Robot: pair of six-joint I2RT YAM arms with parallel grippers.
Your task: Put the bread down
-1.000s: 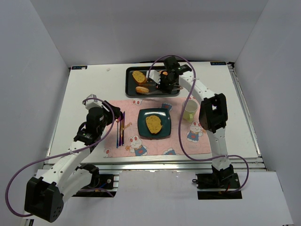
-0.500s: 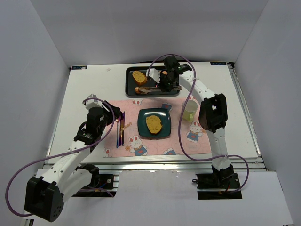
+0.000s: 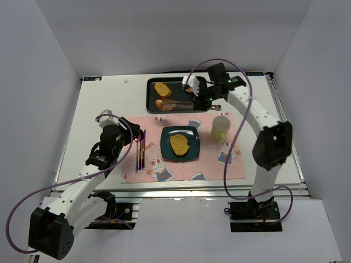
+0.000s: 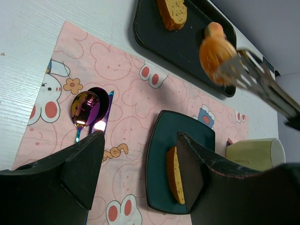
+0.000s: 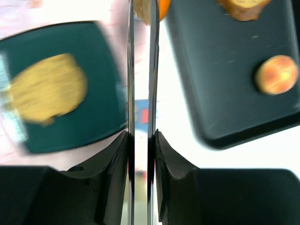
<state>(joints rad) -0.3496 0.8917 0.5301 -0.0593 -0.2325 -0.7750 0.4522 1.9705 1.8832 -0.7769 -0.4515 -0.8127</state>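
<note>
Next, my right gripper carries the tongs (image 3: 181, 102) back and down over the plate's far corner by the cup and opens them to release the bun, since bare plate shows beside the yellow slice.
My right gripper (image 3: 205, 94) (image 5: 140, 136) is shut on metal tongs (image 3: 181, 102) (image 5: 140, 70). The tongs pinch an orange piece of bread (image 3: 163, 103) (image 4: 216, 52) (image 5: 150, 9) above the front left of the black tray (image 3: 178, 94) (image 4: 187, 42) (image 5: 234, 70). A teal plate (image 3: 192, 153) (image 4: 161, 154) (image 5: 93, 112) on the pink placemat (image 3: 214, 164) holds a yellow bread slice (image 3: 179, 144) (image 4: 174, 173) (image 5: 47, 89). More bread lies on the tray (image 3: 162, 89) (image 4: 172, 11), plus a small round piece (image 5: 276, 74). My left gripper (image 3: 134, 135) (image 4: 140, 154) is open and empty over the mat's left side.
A pale green cup (image 3: 220, 127) (image 4: 255, 152) stands right of the plate. A spoon and knife (image 3: 140, 150) (image 4: 86, 105) lie on the mat left of the plate. White walls close in the table on three sides.
My right arm has swung out to the right and drawn the gripper back. The tongs now carry the bread lifted clear of the tray floor. The left arm has not moved.
</note>
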